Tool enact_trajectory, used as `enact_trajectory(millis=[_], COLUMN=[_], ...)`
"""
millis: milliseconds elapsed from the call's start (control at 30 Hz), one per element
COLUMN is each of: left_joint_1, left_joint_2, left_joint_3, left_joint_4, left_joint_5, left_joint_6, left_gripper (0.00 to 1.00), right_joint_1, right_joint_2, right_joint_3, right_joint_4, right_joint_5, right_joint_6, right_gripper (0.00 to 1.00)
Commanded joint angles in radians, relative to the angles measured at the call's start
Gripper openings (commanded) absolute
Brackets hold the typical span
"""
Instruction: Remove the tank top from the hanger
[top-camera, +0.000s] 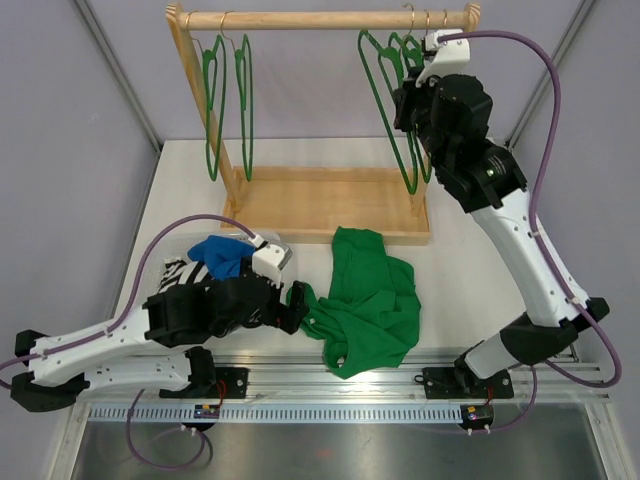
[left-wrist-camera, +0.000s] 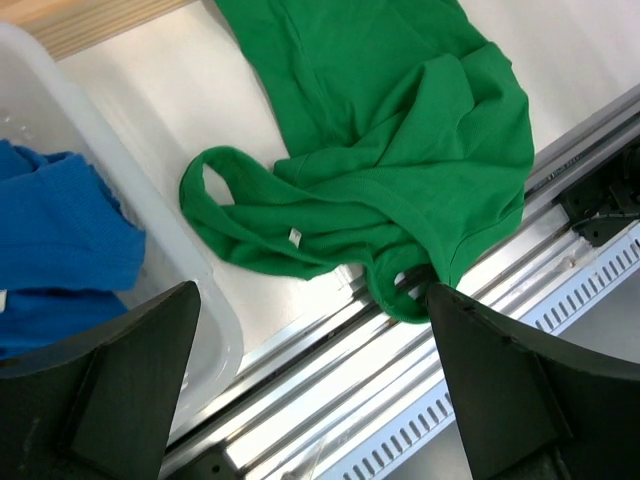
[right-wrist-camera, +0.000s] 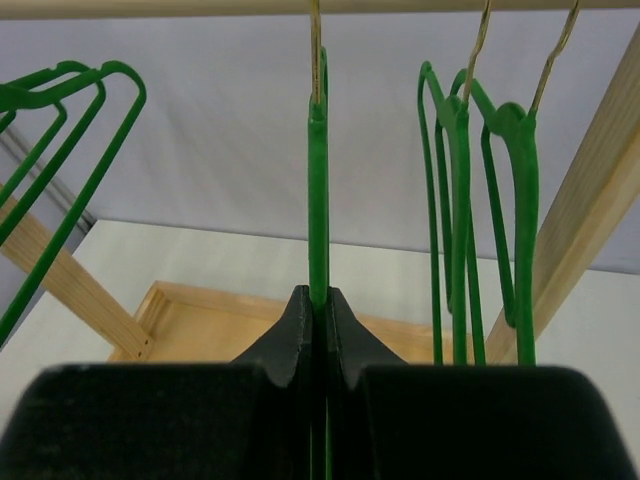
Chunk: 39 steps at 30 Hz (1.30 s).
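Observation:
My right gripper eases down next and settles the bare green hanger's hook onto the wooden bar (right-wrist-camera: 300, 8) to release it, since the tank top already lies on the tabletop.
The green tank top (top-camera: 368, 300) lies crumpled on the table near the front rail, off any hanger; it also shows in the left wrist view (left-wrist-camera: 400, 150). My left gripper (top-camera: 297, 305) is open and empty, low over the table at the tank top's left edge; in its own view (left-wrist-camera: 315, 390) its fingers (left-wrist-camera: 120, 390) straddle the front rail, and one strap loop lies by the right finger. My right gripper (top-camera: 408, 88) is raised at the rack, shut on a bare green hanger (right-wrist-camera: 318, 180) that hangs from the wooden rail (right-wrist-camera: 300, 8).
A clear bin (left-wrist-camera: 150, 230) with a blue cloth (left-wrist-camera: 60, 240) and a striped cloth (top-camera: 180, 272) sits left of the tank top. The wooden rack (top-camera: 330, 205) holds other green hangers at the left (top-camera: 228, 90) and right (right-wrist-camera: 460, 200). A metal rail (top-camera: 340, 380) runs along the front.

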Motion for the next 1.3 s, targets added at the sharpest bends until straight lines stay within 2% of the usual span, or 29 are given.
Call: enact_trajectory(millis=[0, 200, 367, 400, 433, 467, 567, 600, 667, 767, 800, 833, 967, 1100, 1267], left_joint_1=[-0.008, -0.008, -0.008, -0.008, -0.008, -0.008, -0.010, -0.010, -0.008, -0.010, -0.008, -0.008, -0.007, -0.005, 0.000], left_joint_2=[-0.054, -0.117, -0.115, -0.114, -0.106, -0.105, -0.073, -0.060, -0.011, 0.079, 0.113, 0.141, 0.375, 0.573, 0.754], left_joint_3=[0.019, -0.025, -0.039, -0.039, -0.039, -0.041, -0.045, -0.045, -0.048, -0.056, -0.058, -0.058, -0.015, 0.083, 0.159], left_joint_4=[-0.035, -0.031, -0.012, -0.008, 0.005, 0.014, 0.064, 0.083, 0.165, 0.250, 0.278, 0.335, 0.423, 0.454, 0.477], left_joint_5=[-0.003, -0.028, -0.035, -0.037, -0.038, -0.038, -0.042, -0.045, -0.055, -0.058, -0.058, -0.058, -0.037, 0.035, 0.096], left_joint_6=[0.015, 0.017, 0.029, 0.032, 0.033, 0.038, 0.040, 0.038, 0.029, 0.021, 0.017, 0.017, 0.029, 0.047, 0.050], left_gripper=[0.99, 0.99, 0.99, 0.99, 0.99, 0.99, 0.99, 0.99, 0.99, 0.99, 0.99, 0.99, 0.99, 0.99, 0.99], right_joint_1=[-0.055, -0.106, -0.108, -0.108, -0.108, -0.108, -0.108, -0.106, -0.108, -0.106, -0.108, -0.108, -0.108, -0.108, -0.108], right_joint_2=[0.096, 0.247, 0.233, 0.206, 0.192, 0.176, 0.132, 0.111, 0.063, -0.009, -0.069, -0.101, -0.271, -0.511, -0.731], right_joint_3=[0.139, 0.288, 0.223, 0.203, 0.163, 0.148, 0.124, 0.123, 0.117, 0.072, 0.031, 0.007, -0.110, -0.318, -0.515], right_joint_4=[-0.005, -0.063, -0.051, -0.025, -0.012, 0.000, 0.001, -0.006, -0.020, -0.017, -0.011, -0.006, -0.035, -0.058, -0.087], right_joint_5=[0.018, -0.005, -0.022, -0.022, -0.021, -0.021, -0.041, -0.057, -0.097, -0.165, -0.180, -0.196, -0.258, -0.369, -0.479], right_joint_6=[-0.026, -0.011, 0.017, 0.023, 0.029, 0.032, 0.038, 0.041, 0.055, 0.075, 0.078, 0.081, 0.109, 0.112, 0.114], right_gripper=[0.00, 0.00, 0.00, 0.03, 0.09, 0.26, 0.41, 0.57, 0.76, 0.87, 0.96, 1.00, 0.99, 1.00, 0.99])
